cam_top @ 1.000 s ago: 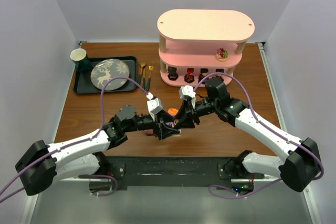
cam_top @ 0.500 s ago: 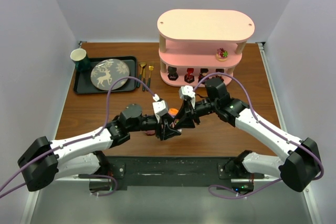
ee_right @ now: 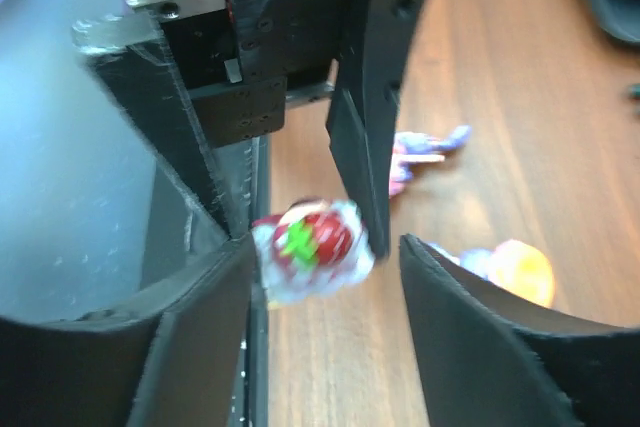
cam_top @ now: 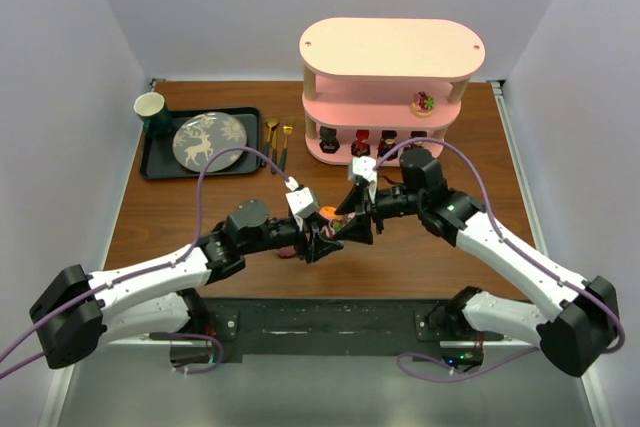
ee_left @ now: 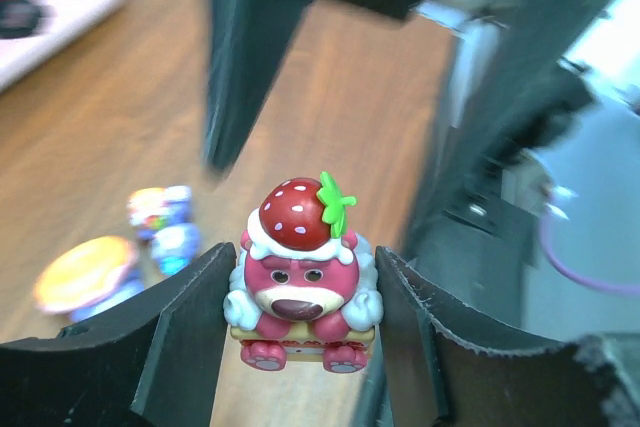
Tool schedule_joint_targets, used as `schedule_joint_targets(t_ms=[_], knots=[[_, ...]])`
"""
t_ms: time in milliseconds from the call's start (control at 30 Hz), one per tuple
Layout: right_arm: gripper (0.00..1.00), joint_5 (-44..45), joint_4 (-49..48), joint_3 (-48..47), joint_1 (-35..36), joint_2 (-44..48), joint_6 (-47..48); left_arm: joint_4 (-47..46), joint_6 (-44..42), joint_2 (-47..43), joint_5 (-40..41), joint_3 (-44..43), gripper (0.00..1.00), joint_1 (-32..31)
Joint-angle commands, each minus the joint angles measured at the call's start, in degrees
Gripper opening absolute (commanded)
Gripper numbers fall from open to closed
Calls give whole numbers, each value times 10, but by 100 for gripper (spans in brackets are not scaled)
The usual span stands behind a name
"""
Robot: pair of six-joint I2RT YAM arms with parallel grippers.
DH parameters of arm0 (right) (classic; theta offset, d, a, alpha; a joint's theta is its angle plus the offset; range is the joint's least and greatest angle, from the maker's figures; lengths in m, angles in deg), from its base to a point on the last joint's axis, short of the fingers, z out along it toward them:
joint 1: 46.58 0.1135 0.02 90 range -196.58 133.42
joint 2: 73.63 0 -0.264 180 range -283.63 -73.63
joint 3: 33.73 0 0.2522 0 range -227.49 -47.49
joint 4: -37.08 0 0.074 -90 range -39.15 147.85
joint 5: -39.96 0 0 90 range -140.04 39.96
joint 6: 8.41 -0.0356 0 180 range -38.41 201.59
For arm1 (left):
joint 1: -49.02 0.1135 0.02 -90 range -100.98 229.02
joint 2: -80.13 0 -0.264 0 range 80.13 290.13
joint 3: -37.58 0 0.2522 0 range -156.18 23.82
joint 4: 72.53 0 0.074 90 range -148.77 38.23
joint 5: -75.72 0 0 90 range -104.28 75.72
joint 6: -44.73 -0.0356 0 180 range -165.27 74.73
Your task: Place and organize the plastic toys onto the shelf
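Observation:
My left gripper is holding the bear, and the middle level's bare part (cam_top: pixel 352 107) lies outward of the gripper. Next I need to turn the gripper toward the shelf (cam_top: pixel 392 52), carry the bear outward and release it on that part.
My left gripper (ee_left: pixel 300 259) is shut on a pink bear toy with a strawberry on its head (ee_left: pixel 300 282) and holds it high above the table. In the top view the left gripper (cam_top: pixel 325 244) meets my right gripper (cam_top: pixel 355 230) tip to tip in front of the pink shelf (cam_top: pixel 392 52). My right gripper (ee_right: pixel 325 247) is open, and the bear toy (ee_right: pixel 312 247) sits ahead between its fingers. Several dark toys (cam_top: pixel 360 140) stand on the shelf's bottom tier. A pink-red toy (cam_top: pixel 424 102) sits on the middle tier.
Purple-blue bunny toys (ee_left: pixel 165 222) and an orange-topped toy (ee_left: pixel 85 282) lie on the table beside the grippers. At the far left are a black tray (cam_top: pixel 155 162) with a plate (cam_top: pixel 208 140), a green cup (cam_top: pixel 150 107) and gold spoons (cam_top: pixel 278 142).
My left arm has shifted right, bringing its gripper up to the right gripper. My right arm has drawn slightly right, away from the left gripper.

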Motion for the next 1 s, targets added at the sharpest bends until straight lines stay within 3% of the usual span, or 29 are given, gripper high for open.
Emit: schedule_joint_targets(t_ms=[0,67,233,333,567,967], knots=[[73,114,-2,-13,-22,57,-64,-12,-7,-18,131,-12,0,3],[78,159,-2,-9,-29,88,-81,-20,-12,-17,173,-21,0,2],[87,382,19,8,-31,157,-152,-32,-23,31,289,-74,0,3],[91,518,46,19,-32,193,-183,-44,-32,83,349,-130,0,3],[95,721,70,71,-32,263,-254,-59,-58,218,440,-298,1,4],[99,769,102,107,-32,321,-256,-70,-126,408,499,-486,1,26]])
